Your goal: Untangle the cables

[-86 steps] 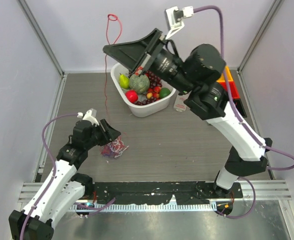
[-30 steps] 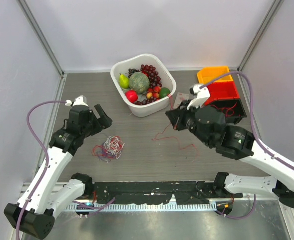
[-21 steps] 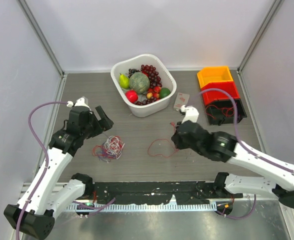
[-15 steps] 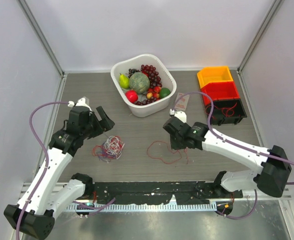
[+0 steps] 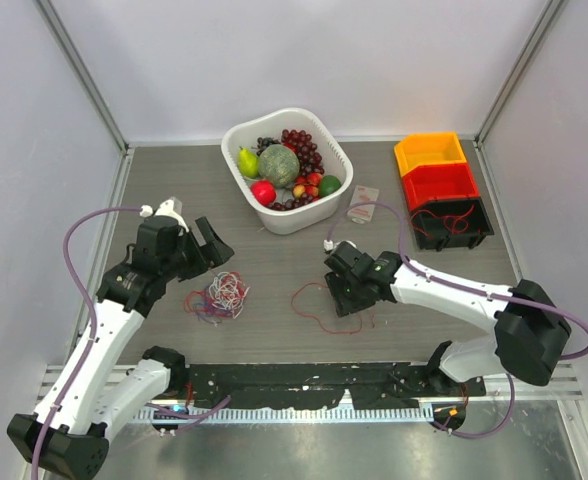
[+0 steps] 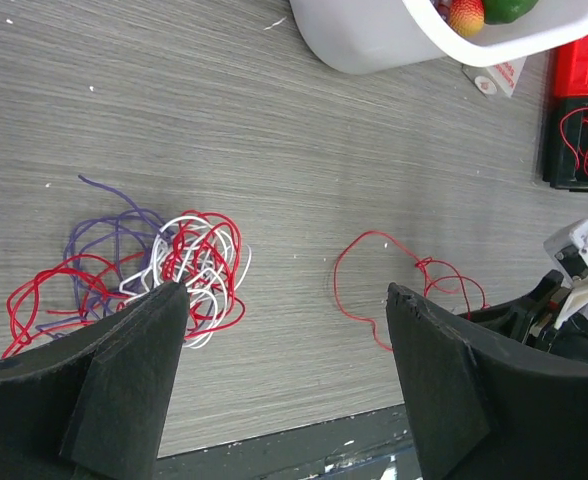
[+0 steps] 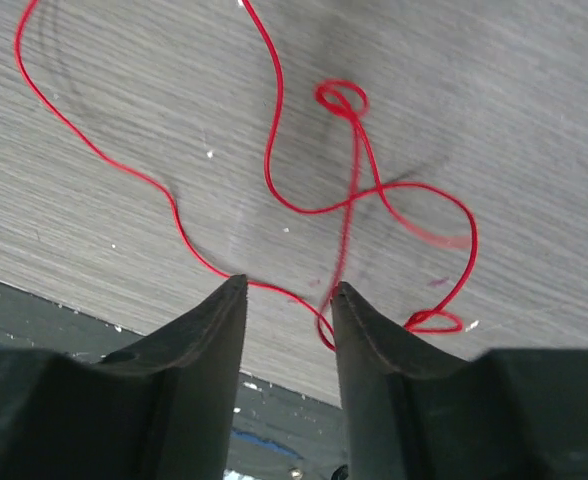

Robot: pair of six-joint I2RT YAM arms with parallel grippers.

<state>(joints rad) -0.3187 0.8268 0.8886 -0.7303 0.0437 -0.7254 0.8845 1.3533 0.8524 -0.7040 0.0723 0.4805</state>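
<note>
I will move my right gripper outward and lower it next, then close it where the red cable (image 7: 322, 325) crosses itself ahead of the open fingers, because two strands meet there and one grip can catch both.
The cables (image 5: 219, 296) lie as a small tangle of red, purple and white wire on the table's left half, and the left wrist view has this bunch (image 6: 169, 262) just past my left finger. My left gripper (image 5: 206, 250) hovers a little behind the tangle, open wide and empty (image 6: 284, 295). One red cable (image 5: 319, 300) lies loose by itself at the table's middle. My right gripper (image 5: 349, 296) is low over it, open (image 7: 287, 285). That red cable (image 7: 354, 190) loops on the wood and runs in between the tips, close to the right finger, not clamped.
A white fruit basket (image 5: 230, 152) stands at the back centre. Orange (image 5: 429, 150), red (image 5: 441, 181) and black (image 5: 454, 222) bins sit at the back right, the black one holding a red wire. A small packet (image 5: 362, 203) lies beside the basket. A black rail (image 5: 304, 380) borders the near edge.
My right arm swung from high up at the back down to the table's middle, laid the red cable there, and its jaws went from shut to open. The left gripper barely moved.
</note>
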